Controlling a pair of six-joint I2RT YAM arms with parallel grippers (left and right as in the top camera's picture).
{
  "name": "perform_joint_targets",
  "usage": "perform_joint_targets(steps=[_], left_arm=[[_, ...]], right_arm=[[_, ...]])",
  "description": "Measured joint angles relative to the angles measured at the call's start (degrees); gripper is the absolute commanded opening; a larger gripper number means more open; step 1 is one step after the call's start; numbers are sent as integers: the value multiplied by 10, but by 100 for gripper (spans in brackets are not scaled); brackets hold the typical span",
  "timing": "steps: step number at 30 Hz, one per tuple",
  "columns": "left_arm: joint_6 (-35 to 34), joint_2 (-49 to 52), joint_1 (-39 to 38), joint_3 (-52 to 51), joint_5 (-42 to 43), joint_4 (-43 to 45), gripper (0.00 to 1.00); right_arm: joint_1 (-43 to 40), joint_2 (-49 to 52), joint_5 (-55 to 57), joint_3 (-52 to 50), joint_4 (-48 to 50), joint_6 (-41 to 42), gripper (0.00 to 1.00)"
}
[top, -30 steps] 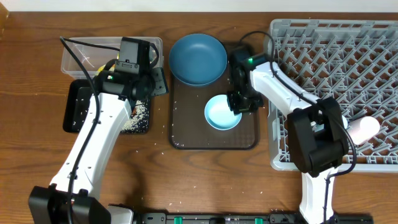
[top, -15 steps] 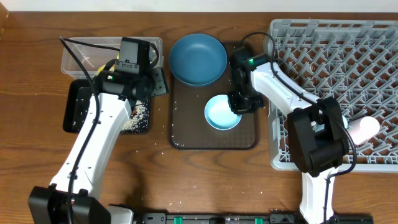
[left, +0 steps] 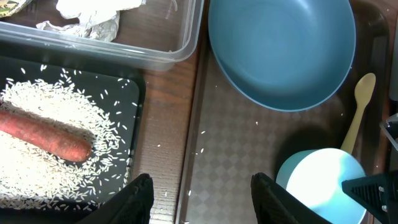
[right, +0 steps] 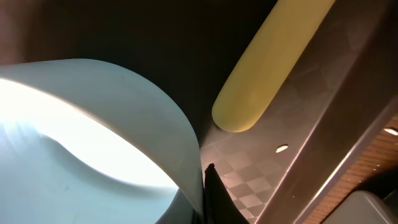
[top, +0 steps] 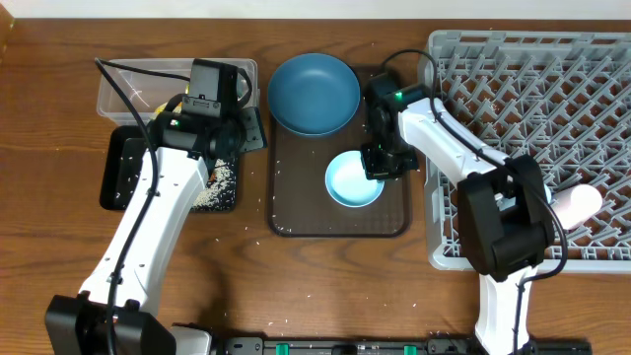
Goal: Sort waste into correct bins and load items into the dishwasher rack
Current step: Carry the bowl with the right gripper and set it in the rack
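Next I should bring my right gripper up, outward and to the right in the overhead view, tilting to release the bowl onto the rack's far end because it's empty.
The small pale-blue bowl sits on the brown serving tray. My right gripper is shut on its right rim. In the right wrist view one finger presses the bowl wall. The yellow spoon lies just beside it and shows in the left wrist view. The big dark-blue bowl rests at the tray's back. My left gripper is open and empty over the tray's left edge. Sausage and rice lie in the black tray. Tissue lies in the clear tub. The light-blue cup is out of view.
The grey dishwasher rack fills the right side, with a pale pink cup lying near its front. Loose rice grains are scattered on the wood between the black tray and the brown tray.
The small pale-blue bowl has shifted very slightly to the right with my right gripper on its rim. The left arm has not moved.
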Motion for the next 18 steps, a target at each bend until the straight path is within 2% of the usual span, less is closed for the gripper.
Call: perform_joint_targets(steps=[1, 3, 8, 12, 18], left_arm=[[0, 0, 0, 0, 0, 0, 63], [2, 0, 0, 0, 0, 0, 73], [-1, 0, 0, 0, 0, -1, 83], [-1, 0, 0, 0, 0, -1, 86], [0, 0, 0, 0, 0, -1, 90]], right_arm=[[0, -1, 0, 0, 0, 1, 1], [0, -2, 0, 1, -3, 2, 1], [-5, -24, 9, 35, -37, 2, 1], [-19, -88, 48, 90, -52, 5, 1], [-67, -207, 222, 136, -46, 55, 1]])
